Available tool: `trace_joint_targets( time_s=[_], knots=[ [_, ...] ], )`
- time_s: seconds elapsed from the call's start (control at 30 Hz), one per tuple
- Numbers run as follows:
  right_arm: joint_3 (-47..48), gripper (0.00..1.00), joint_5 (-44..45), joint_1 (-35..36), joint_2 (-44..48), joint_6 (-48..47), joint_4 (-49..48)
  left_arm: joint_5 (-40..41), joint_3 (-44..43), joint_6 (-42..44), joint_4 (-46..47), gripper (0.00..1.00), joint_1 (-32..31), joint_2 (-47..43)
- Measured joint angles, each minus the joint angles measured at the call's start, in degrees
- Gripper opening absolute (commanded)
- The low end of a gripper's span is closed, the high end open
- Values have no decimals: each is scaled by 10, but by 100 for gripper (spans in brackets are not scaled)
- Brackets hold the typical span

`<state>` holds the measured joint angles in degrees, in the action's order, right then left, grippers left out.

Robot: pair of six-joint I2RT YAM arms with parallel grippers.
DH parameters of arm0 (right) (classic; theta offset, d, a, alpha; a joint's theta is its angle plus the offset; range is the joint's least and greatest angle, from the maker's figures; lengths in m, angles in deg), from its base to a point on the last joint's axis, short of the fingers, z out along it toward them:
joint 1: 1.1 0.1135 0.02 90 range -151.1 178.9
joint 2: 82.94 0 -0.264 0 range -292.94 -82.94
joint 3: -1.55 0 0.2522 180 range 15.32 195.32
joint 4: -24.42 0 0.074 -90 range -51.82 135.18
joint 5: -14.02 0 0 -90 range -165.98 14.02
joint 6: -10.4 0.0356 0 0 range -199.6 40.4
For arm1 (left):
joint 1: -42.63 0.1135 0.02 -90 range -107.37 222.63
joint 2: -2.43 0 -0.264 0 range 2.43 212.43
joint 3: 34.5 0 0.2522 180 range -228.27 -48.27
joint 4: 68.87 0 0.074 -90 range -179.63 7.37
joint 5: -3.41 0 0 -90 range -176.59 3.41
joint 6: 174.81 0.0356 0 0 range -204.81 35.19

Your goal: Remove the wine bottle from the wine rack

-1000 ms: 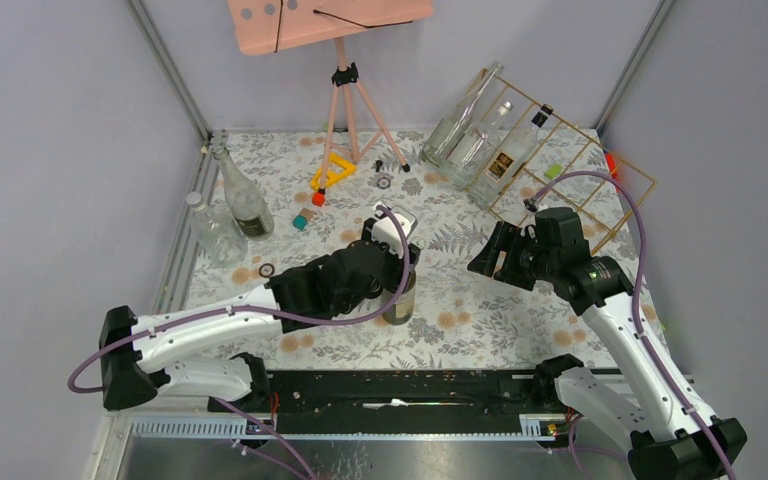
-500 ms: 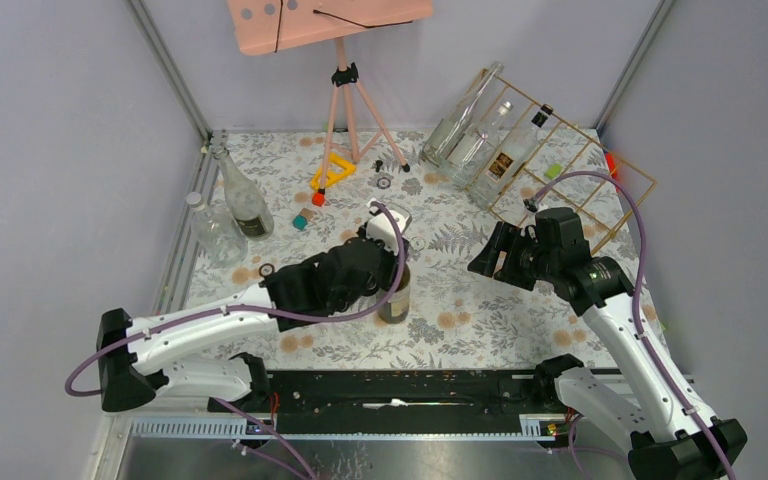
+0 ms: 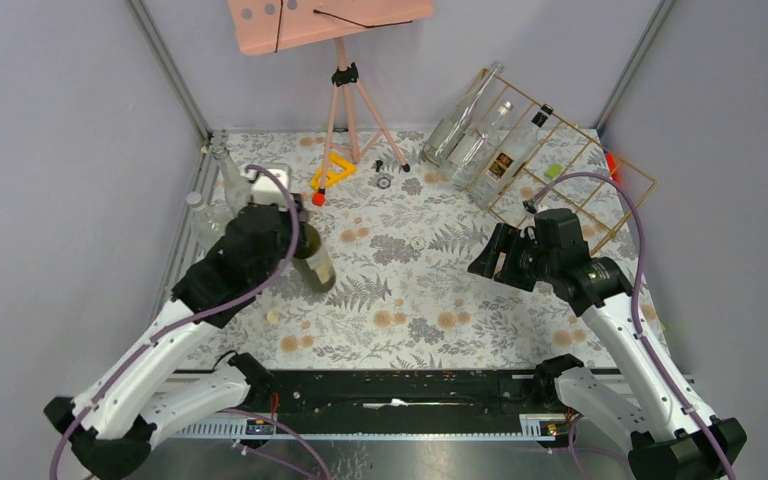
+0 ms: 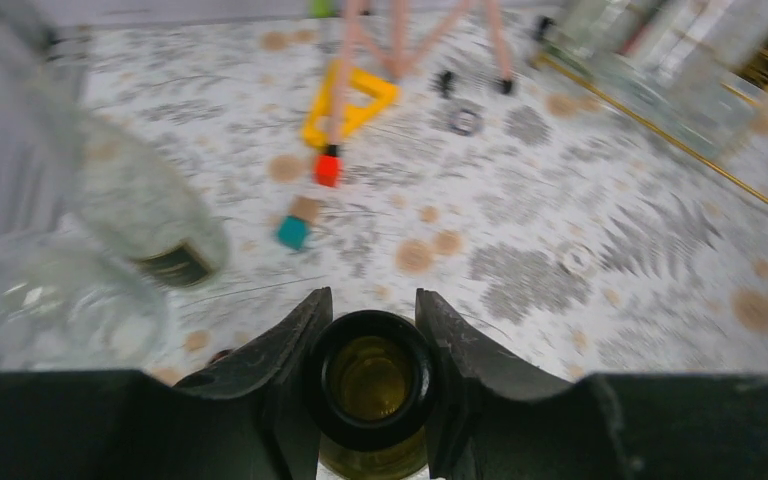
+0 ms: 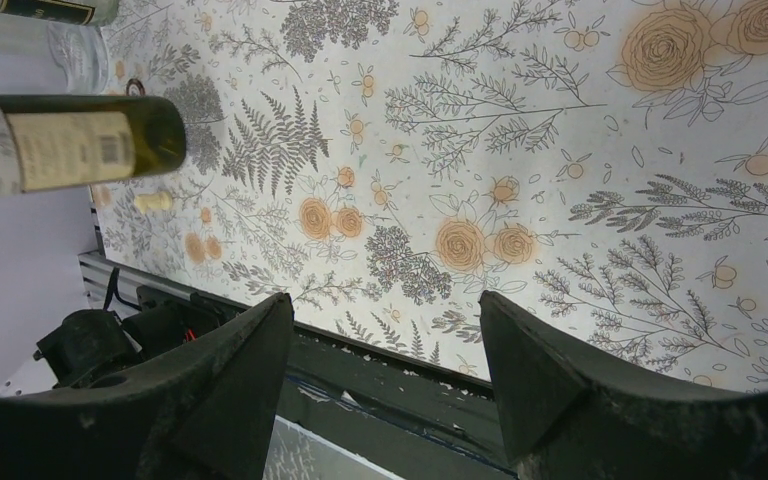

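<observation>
My left gripper should next go down and toward the left in the top view to release the dark green bottle, because there is bare tabletop by the clear bottles below on that side.
The gold wire wine rack (image 3: pixel 572 168) leans at the back right and holds three clear bottles (image 3: pixel 482 143). My left gripper (image 3: pixel 294 226) is shut on the neck of a dark green wine bottle (image 3: pixel 316 264), which is tilted over the left part of the table. In the left wrist view the fingers (image 4: pixel 285 345) clamp both sides of the bottle's open mouth (image 4: pixel 373 375). The right wrist view shows its labelled body (image 5: pixel 80 145). My right gripper (image 3: pixel 488 256) is open and empty in front of the rack, its fingers (image 5: pixel 250 350) wide apart above the right part of the table.
Two clear bottles (image 3: pixel 232 180) stand at the left wall, close beside my left wrist; they also show in the left wrist view (image 4: pixel 150 215). A pink tripod (image 3: pixel 346 95), a yellow triangle (image 3: pixel 332 172) and small red (image 4: pixel 327 170) and teal (image 4: pixel 292 232) blocks sit at the back centre.
My left arm has swung left with the green bottle, from the table's middle to beside the clear bottles at the left wall. The right arm has not moved.
</observation>
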<state>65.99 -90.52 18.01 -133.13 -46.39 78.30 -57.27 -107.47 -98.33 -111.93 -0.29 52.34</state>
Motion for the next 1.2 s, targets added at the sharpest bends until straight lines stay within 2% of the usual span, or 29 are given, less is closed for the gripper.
trace_joint_targets(
  time_s=[0.13, 0.3, 0.47, 0.6, 0.83, 1.2],
  knots=[
    [-5, 75, -1, 0, -1, 0, -1, -8, 0, 3, -10, 0, 115, -19],
    [-11, 75, -1, 0, -2, -3, -1, -58, 0, 5, 0, 0, 237, 11],
    [-22, 75, -1, 0, -2, -10, -1, -122, 0, -7, 40, 0, 321, 55],
    [-27, 75, -1, 0, -8, -19, -1, -156, 0, -17, 90, 0, 345, 87],
    [-27, 75, -2, 0, -31, -29, -3, -168, 0, -19, 148, 0, 352, 141],
    [-27, 75, -2, 0, -47, -39, -8, -106, 7, -5, 164, 0, 366, 157]
  ],
)
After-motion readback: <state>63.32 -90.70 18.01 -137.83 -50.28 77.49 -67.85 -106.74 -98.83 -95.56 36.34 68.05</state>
